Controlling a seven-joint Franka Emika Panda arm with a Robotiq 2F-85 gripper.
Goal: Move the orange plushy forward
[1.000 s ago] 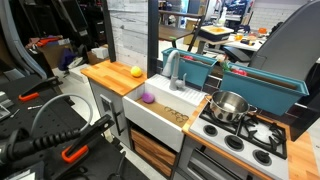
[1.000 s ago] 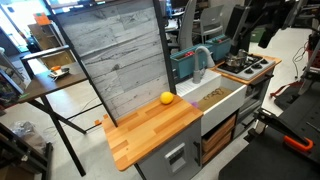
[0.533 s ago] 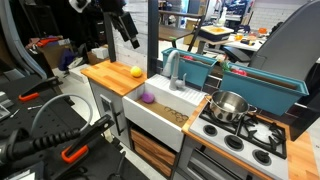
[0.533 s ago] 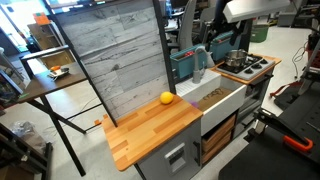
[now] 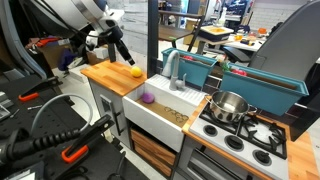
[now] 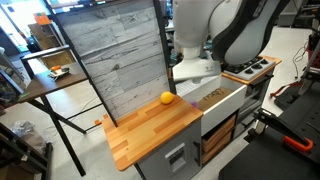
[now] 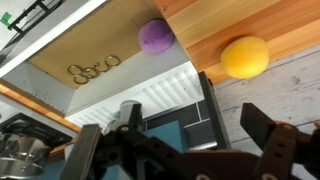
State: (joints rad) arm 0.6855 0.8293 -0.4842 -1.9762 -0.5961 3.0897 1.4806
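My gripper will next move down and to the right in the wrist view, around the orange plushy [image 5: 137, 71] [image 7: 245, 58].
The orange plushy [image 5: 136, 71] is a small round yellow-orange ball. It lies on the wooden counter [image 5: 104, 76] close to the sink's edge. It also shows in an exterior view [image 6: 167, 98] in front of the grey plank wall, and in the wrist view [image 7: 245, 57]. My gripper [image 5: 123, 54] hangs open and empty above the plushy, apart from it. In the wrist view my gripper [image 7: 195, 128] has its dark fingers [image 7: 262, 128] spread wide with nothing between them.
A small purple object [image 5: 148, 97] lies in the white sink [image 5: 160, 112]. It also shows in the wrist view [image 7: 155, 37]. A steel pot [image 5: 229, 105] stands on the stove. A grey faucet [image 5: 174, 68] rises behind the sink. The plank wall [image 6: 115, 60] backs the counter.
My arm has swung into both exterior views and come down from above toward the counter. The gripper now hangs near the plushy. The plushy has not moved.
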